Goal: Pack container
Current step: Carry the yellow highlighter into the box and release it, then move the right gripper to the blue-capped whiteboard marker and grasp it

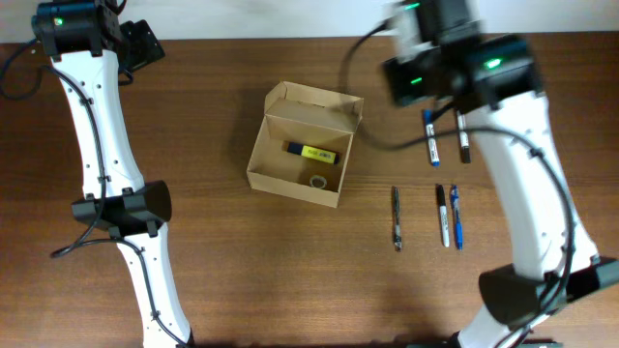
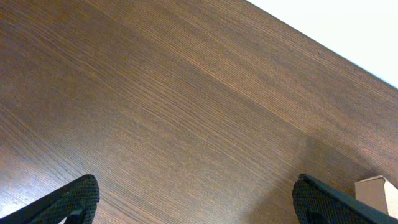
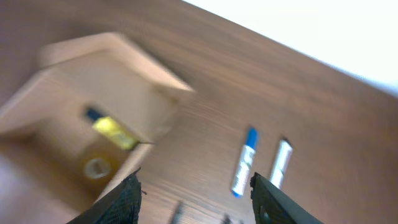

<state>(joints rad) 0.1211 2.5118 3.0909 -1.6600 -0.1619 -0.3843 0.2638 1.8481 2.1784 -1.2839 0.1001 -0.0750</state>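
Next, my right gripper will shift right in the overhead view over the blue-capped marker below and descend onto the marker's white body [image 3: 244,163], as that marker is still outside the box [image 3: 124,93].
The container [image 1: 290,190] is an open tan cardboard box at the table's middle, its flap lid standing at the back. Inside lie a yellow highlighter [image 1: 311,153] and a small tape ring [image 1: 316,181]. My right gripper [image 3: 196,205] is open and empty, above the table just right of the box; the view is motion-blurred. The right wrist view shows the box [image 3: 124,93], the highlighter [image 3: 115,132] and the ring [image 3: 96,167]. My left gripper [image 2: 196,205] is open and empty over bare wood at the far left [image 1: 135,43]. A box corner [image 2: 378,190] shows in its view.
A blue-capped marker [image 1: 430,140] [image 3: 244,162] and a black-capped marker [image 1: 463,140] [image 3: 280,163] lie right of the box. Nearer the front lie a dark pen [image 1: 397,218], a white marker [image 1: 442,215] and a blue pen [image 1: 456,217].
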